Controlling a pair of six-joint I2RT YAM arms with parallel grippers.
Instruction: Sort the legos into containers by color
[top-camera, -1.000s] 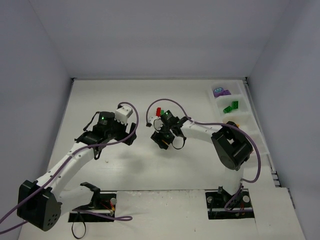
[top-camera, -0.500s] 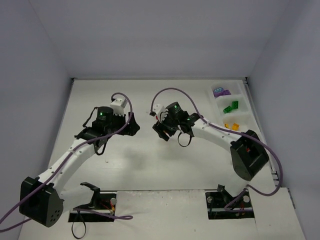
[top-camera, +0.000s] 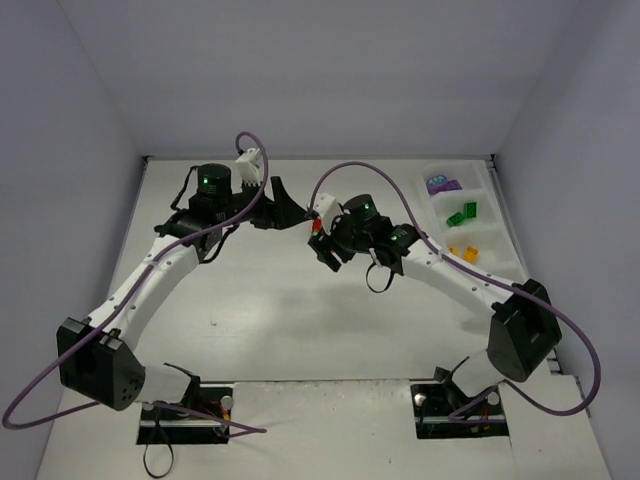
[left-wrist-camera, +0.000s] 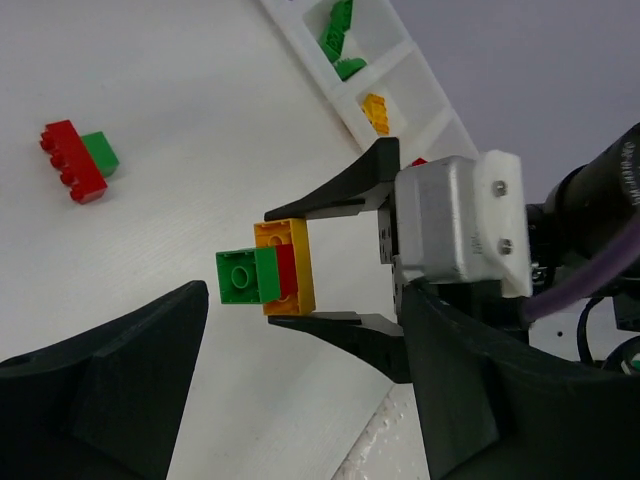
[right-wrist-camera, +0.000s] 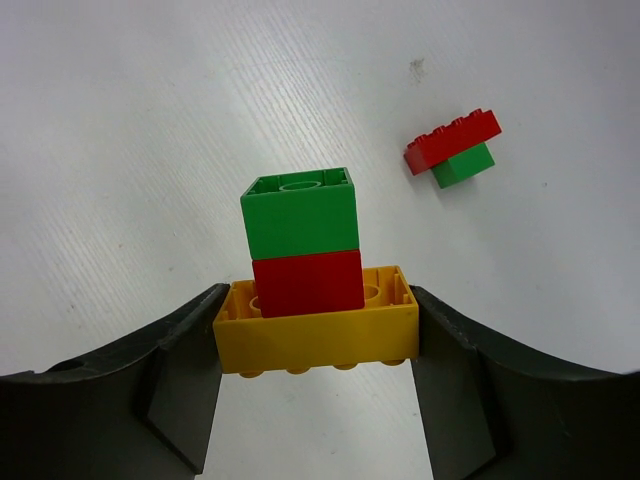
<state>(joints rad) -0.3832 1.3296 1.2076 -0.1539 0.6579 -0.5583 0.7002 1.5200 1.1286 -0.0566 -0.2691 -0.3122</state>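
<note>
Next, my right gripper should move over the orange bricks' tray section (top-camera: 469, 250) and release the yellow brick, since that section lies to its right in the top view.
My right gripper (right-wrist-camera: 316, 312) is shut on a yellow brick (right-wrist-camera: 315, 322) that carries a red brick (right-wrist-camera: 307, 282) and a green brick (right-wrist-camera: 299, 212), held above the table. In the top view the right gripper (top-camera: 320, 233) is at the table's middle, facing my left gripper (top-camera: 290, 208). The left wrist view shows the stack (left-wrist-camera: 265, 272) between the right gripper's black fingers (left-wrist-camera: 340, 195). My left gripper (left-wrist-camera: 300, 400) is open and empty, just short of the stack. The white tray (top-camera: 492, 225) at the right holds purple (top-camera: 440, 185), green (top-camera: 461, 212) and orange (top-camera: 462, 252) bricks.
A red brick joined to a green one (right-wrist-camera: 452, 145) lies loose on the table; it also shows in the left wrist view (left-wrist-camera: 78, 160). The tray (left-wrist-camera: 398, 68) in that view shows green (left-wrist-camera: 338, 30) and orange (left-wrist-camera: 375, 110) bricks. Grey walls enclose the table.
My left arm has swung up and to the right, bringing its open gripper up to the stack. My right arm has risen, still holding the stack.
</note>
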